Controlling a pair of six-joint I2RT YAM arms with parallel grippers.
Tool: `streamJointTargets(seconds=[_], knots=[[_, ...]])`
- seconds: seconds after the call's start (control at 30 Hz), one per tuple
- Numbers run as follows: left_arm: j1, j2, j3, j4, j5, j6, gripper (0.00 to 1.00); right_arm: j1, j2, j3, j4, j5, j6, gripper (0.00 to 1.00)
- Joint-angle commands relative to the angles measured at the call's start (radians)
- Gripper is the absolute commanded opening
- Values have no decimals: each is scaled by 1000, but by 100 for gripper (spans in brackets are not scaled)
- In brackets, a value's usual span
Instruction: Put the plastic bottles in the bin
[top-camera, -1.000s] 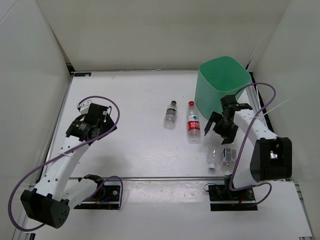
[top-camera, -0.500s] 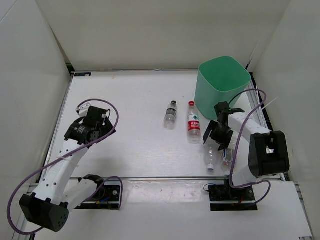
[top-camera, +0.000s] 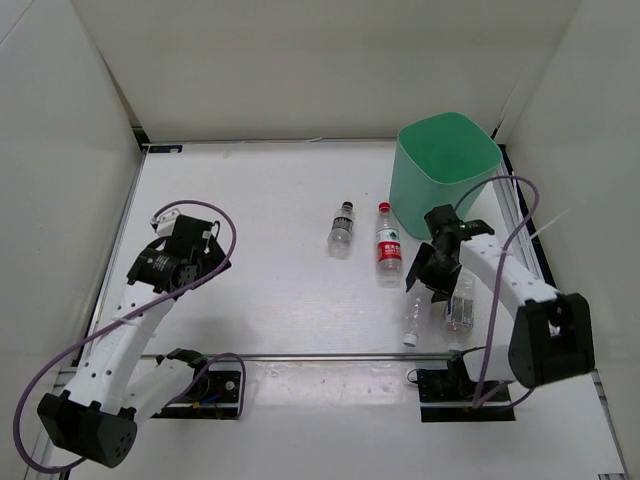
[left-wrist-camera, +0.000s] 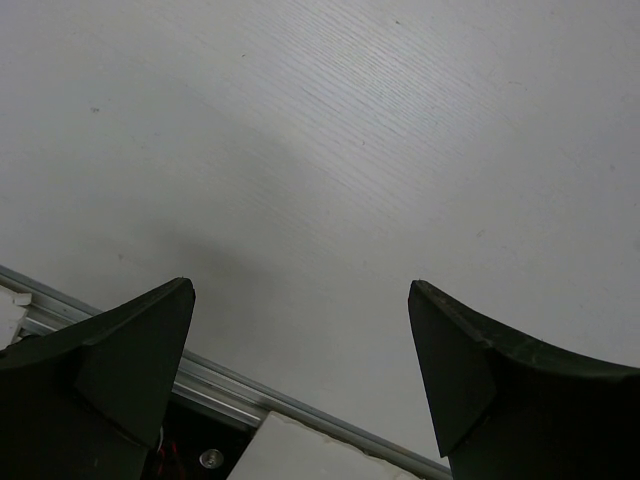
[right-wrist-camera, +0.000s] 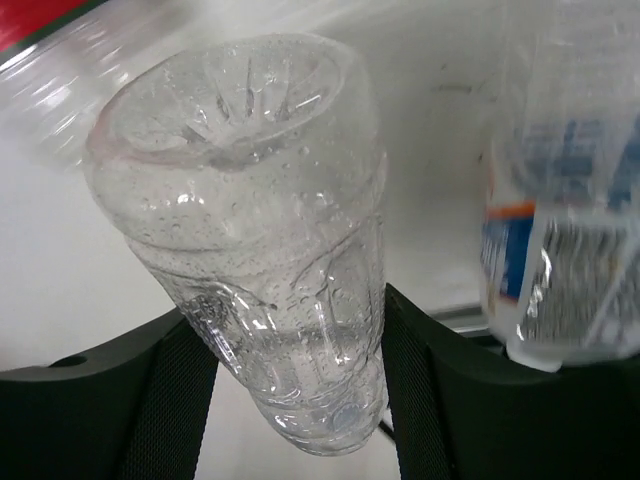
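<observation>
The robot's right gripper will next lift the slim clear bottle (top-camera: 413, 318) outward over the mint-green bin's open top (top-camera: 450, 148) and let go of it, because that opening is above and outward of the gripper.
My right gripper (top-camera: 430, 282) (right-wrist-camera: 290, 340) is shut on the slim clear bottle (top-camera: 413, 318) (right-wrist-camera: 260, 230), one finger pressed on each side, low over the table. The stubby bluish-labelled bottle (top-camera: 460, 306) (right-wrist-camera: 560, 250) lies just right of it. The red-capped bottle (top-camera: 387, 245) and the short dark-capped bottle (top-camera: 342, 225) lie mid-table. The mint-green bin (top-camera: 420, 190) stands at the back right, just beyond the right gripper. My left gripper (top-camera: 175, 250) (left-wrist-camera: 300, 290) is open and empty over bare table on the left.
A metal rail (left-wrist-camera: 250, 395) runs along the table's near edge under the left gripper. White walls enclose the table on three sides. The right arm's cable loops beside the bin (top-camera: 520, 200).
My right gripper came down and toward the near edge, from beside the bin, and closed around the slim clear bottle, which shifted a little left. The left arm drew back slightly.
</observation>
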Motion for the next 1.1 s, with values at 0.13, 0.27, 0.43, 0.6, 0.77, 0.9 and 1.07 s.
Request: streamJointTargets(seconds=[0.13, 0.27, 0.43, 0.6, 0.77, 0.9, 1.07], knots=[[2, -44, -42, 7, 13, -33, 100, 45, -245, 325, -261, -36, 54, 38], [2, -44, -51, 27, 32, -33, 100, 45, -202, 673, -233, -7, -61, 42], [2, -9, -39, 36, 43, -21, 100, -31, 102, 1305, -242, 110, -215, 43], [2, 34, -6, 54, 43, 2, 100, -197, 238, 1422, -78, 37, -239, 50], [2, 65, 15, 54, 43, 11, 100, -278, 295, 1305, 51, -20, -231, 54], [2, 65, 24, 54, 43, 11, 100, -297, 379, 1393, 40, -42, -268, 61], [2, 65, 4, 54, 54, 20, 100, -317, 346, 1333, 49, -60, -267, 87]])
